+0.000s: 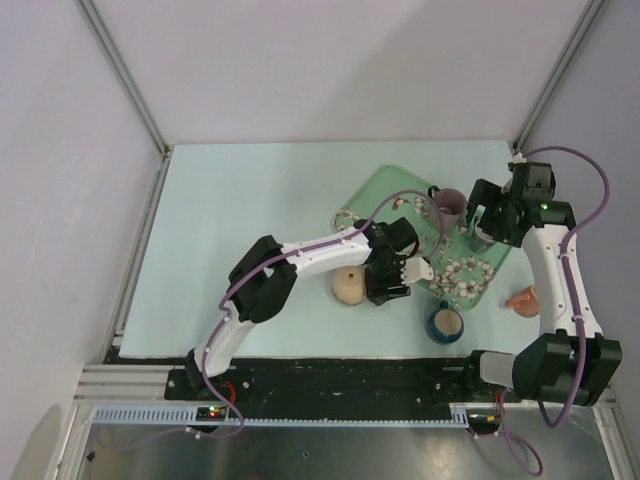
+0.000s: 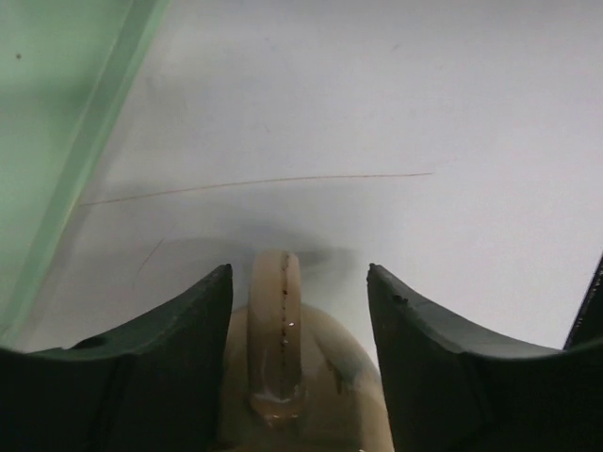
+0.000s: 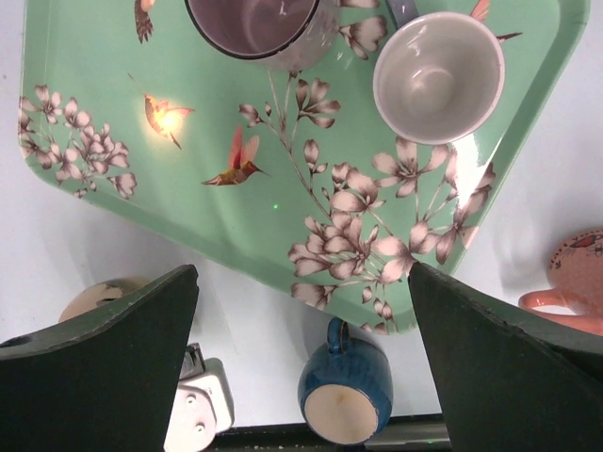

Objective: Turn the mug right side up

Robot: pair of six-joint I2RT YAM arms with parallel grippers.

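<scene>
I should swing my right gripper to the left in the top view next, tilting sideways onto the tan mug's side, as my left gripper straddles its handle.
The tan mug stands on the table just off the tray's near-left edge, its flat base facing up. My left gripper reaches it from the right. In the left wrist view the mug fills the bottom, and its handle sits between the two dark fingers. The left gripper is open, with a gap on each side of the handle, narrower on the left. My right gripper hovers open over the tray's right part, holding nothing. The tan mug's base shows at the left there.
A green floral tray holds a mauve mug and a white cup. A dark blue mug stands near the front edge, base facing up. A pink item sits at the right.
</scene>
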